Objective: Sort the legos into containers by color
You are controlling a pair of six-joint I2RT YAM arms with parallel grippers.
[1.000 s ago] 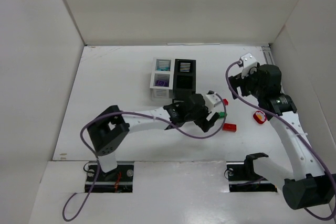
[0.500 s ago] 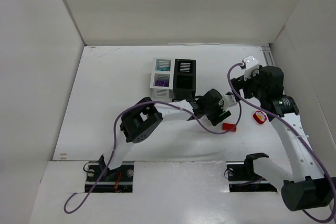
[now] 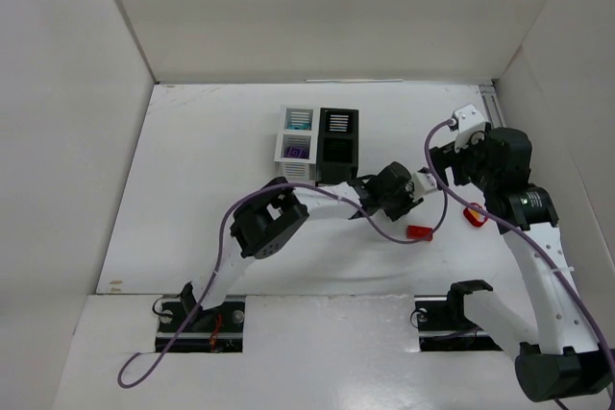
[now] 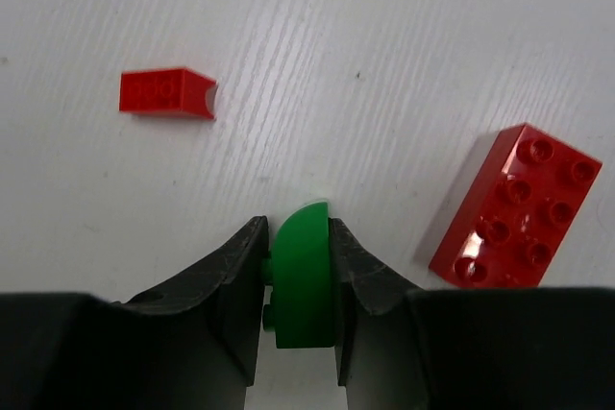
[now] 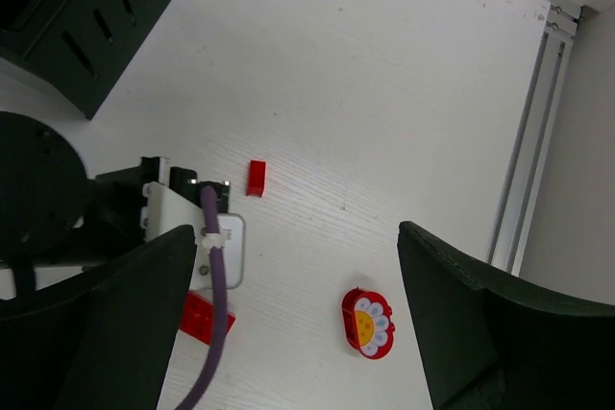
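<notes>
The container's tall sides block a low path, so my left gripper will rise next, then go outward and left in the top view over the black container's far section point(image 3: 339, 122).
My left gripper point(image 4: 296, 229) is shut on a green lego point(image 4: 304, 280), a rounded piece held upright just above the table. A small red lego point(image 4: 165, 93) lies ahead to the left, and a red eight-stud lego point(image 4: 516, 204) lies to the right. From the top view, the left gripper point(image 3: 408, 201) sits right of the containers, beside the red lego point(image 3: 419, 232). The white container point(image 3: 296, 141) holds teal and purple pieces. The black container point(image 3: 337, 136) stands next to it. My right gripper point(image 5: 293, 247) hangs open and empty above a red flower-faced lego point(image 5: 367, 323).
White walls enclose the table on three sides. A metal rail point(image 5: 533, 122) runs along the right edge. The left arm's purple cable point(image 3: 384, 232) loops over the table near the red brick. The black container's corner point(image 5: 86, 16) shows in the right wrist view.
My left arm reached further right and its jaws closed on the green lego. The right arm shifted slightly, its gripper still open.
</notes>
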